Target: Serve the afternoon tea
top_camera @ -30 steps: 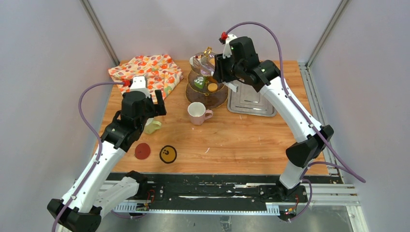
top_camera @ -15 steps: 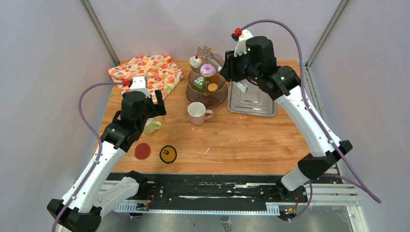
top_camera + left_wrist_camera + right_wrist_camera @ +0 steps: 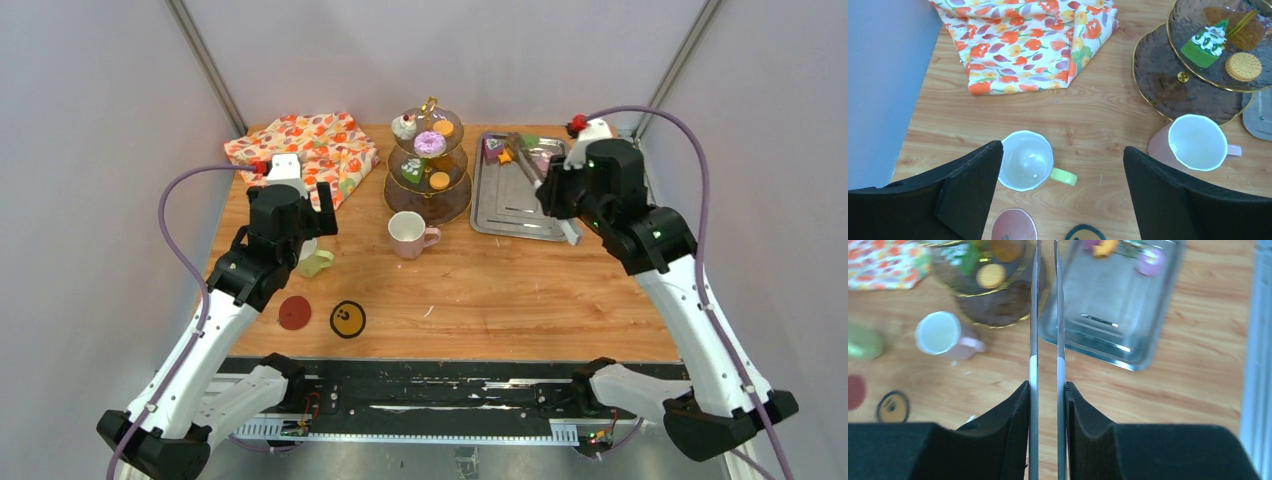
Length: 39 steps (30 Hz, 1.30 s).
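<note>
I should lower the tongs (image 3: 1033,315) in my right gripper toward the right in the wrist view and close them on the small pink pastry (image 3: 1150,261), because it is below and beside the ends of the tongs.
The three-tier stand (image 3: 452,206) at the back centre carries a cherry cupcake (image 3: 404,126), a purple doughnut (image 3: 430,143), a green cake (image 3: 412,171) and an orange biscuit (image 3: 439,181). In front of it stands the pink mug (image 3: 408,234). The yellow-green mug (image 3: 1026,160) sits further left, under my open left gripper (image 3: 1061,150), whose fingers hang apart above it. My right gripper (image 3: 1047,385) is shut on the metal tongs (image 3: 1033,315). Their tips reach over the steel tray (image 3: 520,212), close to an orange pastry (image 3: 505,157).
A flowered cloth (image 3: 305,148) lies at the back left. A red coaster (image 3: 294,312) and a black-and-yellow coaster (image 3: 347,319) lie near the front left. More small pastries (image 3: 1150,262) sit at the tray's far end. Grey walls close in both sides.
My right arm has swung from the stand rightwards and to the front, carrying the tongs over the steel tray, and its jaws have drawn closer. The left arm has barely moved.
</note>
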Available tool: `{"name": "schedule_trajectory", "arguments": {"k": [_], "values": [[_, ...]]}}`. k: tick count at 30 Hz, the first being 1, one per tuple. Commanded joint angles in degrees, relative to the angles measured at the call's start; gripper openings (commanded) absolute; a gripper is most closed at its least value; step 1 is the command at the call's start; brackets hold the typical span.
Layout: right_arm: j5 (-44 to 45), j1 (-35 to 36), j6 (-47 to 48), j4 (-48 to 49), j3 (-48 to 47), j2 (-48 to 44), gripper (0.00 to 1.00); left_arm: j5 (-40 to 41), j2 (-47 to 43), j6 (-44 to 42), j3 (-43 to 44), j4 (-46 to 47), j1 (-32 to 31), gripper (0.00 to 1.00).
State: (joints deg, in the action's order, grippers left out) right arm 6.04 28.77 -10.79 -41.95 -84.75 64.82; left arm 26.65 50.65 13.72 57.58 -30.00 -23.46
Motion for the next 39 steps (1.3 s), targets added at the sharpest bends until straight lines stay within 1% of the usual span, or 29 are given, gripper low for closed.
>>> {"name": "schedule_trajectory", "arguments": {"k": [1, 3, 4, 7, 9, 14, 17, 23, 27, 31, 39], "values": [[0.0, -9.9, -0.5, 0.2, 5.8, -2.1, 0.28, 2.3, 0.5, -1.3, 2.2, 0.2, -0.2, 0.95], [-1.2, -12.8, -0.3, 1.8, 7.9, -0.7, 0.27, 2.0, 0.7, -1.0, 2.2, 0.1, -0.2, 0.95], [-0.8, -13.1, 0.0, 2.8, 8.6, 0.3, 0.27, 2.0, 0.7, -0.8, 2.1, 0.1, -0.2, 0.95], [2.7, -13.9, 1.1, 5.5, 9.9, 4.5, 0.3, 1.6, 0.6, -0.4, 1.9, 0.0, -0.1, 0.95], [4.6, -15.6, 1.3, 6.8, 10.1, 8.0, 0.31, 1.2, 0.6, 0.0, 1.8, -0.1, -0.1, 0.95], [1.7, -20.2, 0.5, 11.2, 10.6, 15.6, 0.32, 0.4, 0.7, 1.0, 1.2, 0.0, -0.1, 0.95], [2.0, -20.8, 0.7, 13.0, 9.9, 19.2, 0.34, 0.0, 0.8, 1.4, 1.2, 0.4, -0.2, 0.95], [4.1, -21.3, 2.5, 15.4, 7.7, 26.3, 0.34, -0.3, 1.6, 0.9, 1.7, 0.5, -0.1, 0.95], [4.0, -21.6, 2.6, 16.6, 6.3, 30.3, 0.38, 0.3, 1.5, 0.2, 1.9, 0.1, -0.1, 0.95], [4.5, -21.9, 2.0, 17.1, 4.7, 33.3, 0.42, 0.8, 1.2, 0.3, 1.9, 0.1, -0.2, 0.95], [4.0, -23.1, 0.6, 18.7, 1.6, 38.4, 0.43, 1.2, 2.1, -0.1, 2.1, 0.4, -0.1, 0.95]]}}
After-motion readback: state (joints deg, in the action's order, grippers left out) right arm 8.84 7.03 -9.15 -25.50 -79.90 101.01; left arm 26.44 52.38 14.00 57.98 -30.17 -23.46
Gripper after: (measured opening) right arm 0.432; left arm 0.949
